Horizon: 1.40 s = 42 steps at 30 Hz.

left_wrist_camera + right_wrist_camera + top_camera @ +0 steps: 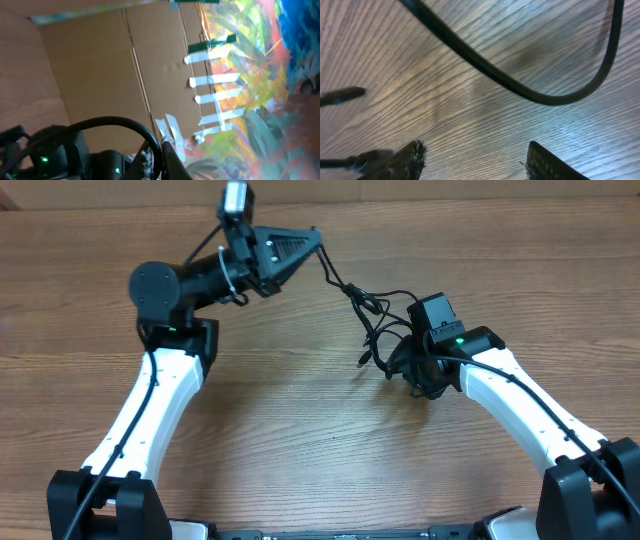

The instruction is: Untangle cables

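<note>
Bare wood is below and left of my left gripper in the overhead view. The gripper will next pull away from the tangle and down to release the cable.
The cables (372, 310) are thin black cords bunched in a tangle hanging above the wooden table right of centre. One strand climbs up and left to my left gripper (312, 238), which is raised and shut on that cable. In the left wrist view the black cable (125, 121) arcs into the closed gripper (161, 159). My right gripper (415, 372) hangs over the right side of the tangle. It is open (476, 157), with bare wood between its fingers. A cable (520, 90) curves across just ahead of the fingers, and two plug ends (345, 95) lie to their left.
The wooden table (300, 430) stretches toward both arm bases. Behind the table stands a brown cardboard wall (100, 65) beside a colourful painted sheet (250, 100) fixed with white tape strips. The left arm's own thick black wire (232, 280) loops by its wrist.
</note>
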{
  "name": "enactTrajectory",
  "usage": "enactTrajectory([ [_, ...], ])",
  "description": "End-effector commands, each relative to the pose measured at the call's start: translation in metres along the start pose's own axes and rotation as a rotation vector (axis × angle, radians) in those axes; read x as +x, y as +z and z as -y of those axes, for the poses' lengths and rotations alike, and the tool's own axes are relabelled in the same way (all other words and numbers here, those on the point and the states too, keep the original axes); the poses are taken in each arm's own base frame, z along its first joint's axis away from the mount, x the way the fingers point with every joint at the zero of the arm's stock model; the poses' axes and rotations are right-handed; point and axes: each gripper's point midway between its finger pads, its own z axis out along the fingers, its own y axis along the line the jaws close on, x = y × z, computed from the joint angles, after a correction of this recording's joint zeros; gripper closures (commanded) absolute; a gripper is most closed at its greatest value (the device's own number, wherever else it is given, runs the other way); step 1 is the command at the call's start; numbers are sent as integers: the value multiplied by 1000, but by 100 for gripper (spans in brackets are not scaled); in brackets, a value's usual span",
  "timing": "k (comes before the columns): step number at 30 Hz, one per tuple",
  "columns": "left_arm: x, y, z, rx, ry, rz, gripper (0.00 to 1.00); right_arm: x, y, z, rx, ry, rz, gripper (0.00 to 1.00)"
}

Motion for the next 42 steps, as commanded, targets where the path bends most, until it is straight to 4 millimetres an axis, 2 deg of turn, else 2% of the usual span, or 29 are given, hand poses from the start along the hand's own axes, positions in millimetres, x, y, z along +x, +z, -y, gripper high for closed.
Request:
enactTrajectory([
  [1,-27,-22,26,30,132,120,96,-10,0,20,82,5,51,46],
  [2,-35,-31,26,16,189,147,96,-9,0,20,85,6,48,67],
  [5,-45,-42,17,-29,262,173,96,-9,0,21,89,6,45,96],
  [9,-56,-53,-14,-138,267,193,96,-7,0,23,96,6,40,96],
  [12,-63,-63,-57,-277,224,222,96,-6,0,23,94,6,31,96],
  [16,-66,-94,-130,-566,134,308,96,-3,1,20,80,7,14,96],
  [18,-55,-126,-179,-821,62,359,96,-2,1,20,76,7,9,96],
  [19,-50,-138,-192,-909,46,371,96,-2,1,19,74,7,10,96],
  [22,-37,-174,-220,-1144,6,411,96,-3,1,19,72,7,11,96],
  [25,-27,-204,-232,-1311,-38,450,96,-3,1,18,69,7,13,96],
  [27,-20,-215,-236,-1370,-62,450,92,-3,1,17,63,6,12,96],
  [31,-10,-212,-238,-1379,-16,348,60,-2,1,10,31,5,0,96],
  [33,-4,-199,-238,-1337,60,232,44,-2,1,5,10,4,-5,96],
  [36,4,-183,-237,-1284,154,105,39,-1,1,-1,-19,-5,-12,96],
  [42,40,-128,-228,-1051,387,-220,29,5,-2,-34,-179,-93,-62,96],
])
